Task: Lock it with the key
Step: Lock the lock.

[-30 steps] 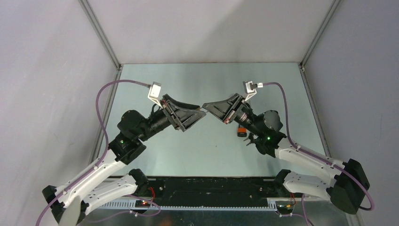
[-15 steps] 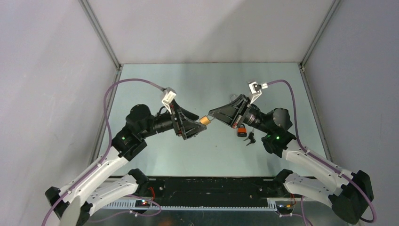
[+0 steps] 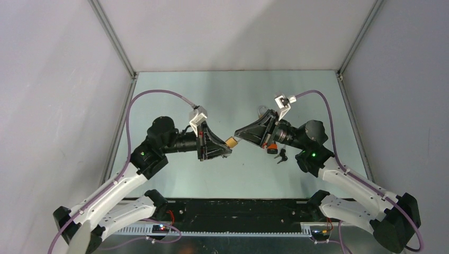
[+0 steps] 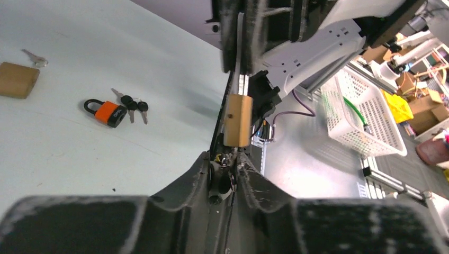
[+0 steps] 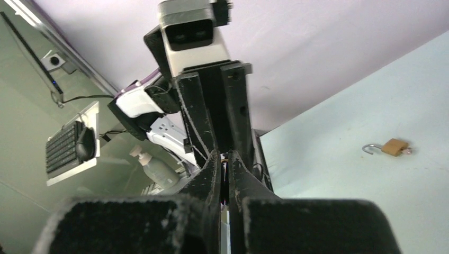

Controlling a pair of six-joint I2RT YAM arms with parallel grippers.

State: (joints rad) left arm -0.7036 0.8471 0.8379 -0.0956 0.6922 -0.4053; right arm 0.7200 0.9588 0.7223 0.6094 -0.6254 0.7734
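Note:
I need to move my right gripper away from the key next. Then I need to tilt it and lower it to the bare table [image 3: 238, 161] [image 5: 339, 182] between the arms, where the padlock has clear space.
A brass padlock [image 3: 231, 142] hangs in mid-air between the two arms. My right gripper [image 3: 238, 135] is shut on its top; in the left wrist view its black fingers [image 4: 231, 32] come down from above onto the lock's shackle. My left gripper [image 4: 231, 157] is closed from below on a small shiny key [image 4: 226, 157] at the bottom of the lock. In the right wrist view the right gripper [image 5: 223, 154] shows only a thin slit between its pads, and the lock itself is hidden.
An orange padlock [image 3: 271, 148] with black-headed keys [image 3: 281, 155] lies on the table under the right arm. Another brass padlock [image 5: 393, 146] with an open shackle lies further back. A white basket [image 4: 365, 114] stands beyond the table's near edge.
My left arm has swung in toward the hanging padlock, and its jaws went from wide open to closed at the lock's bottom. The right gripper has dipped slightly, still holding the padlock.

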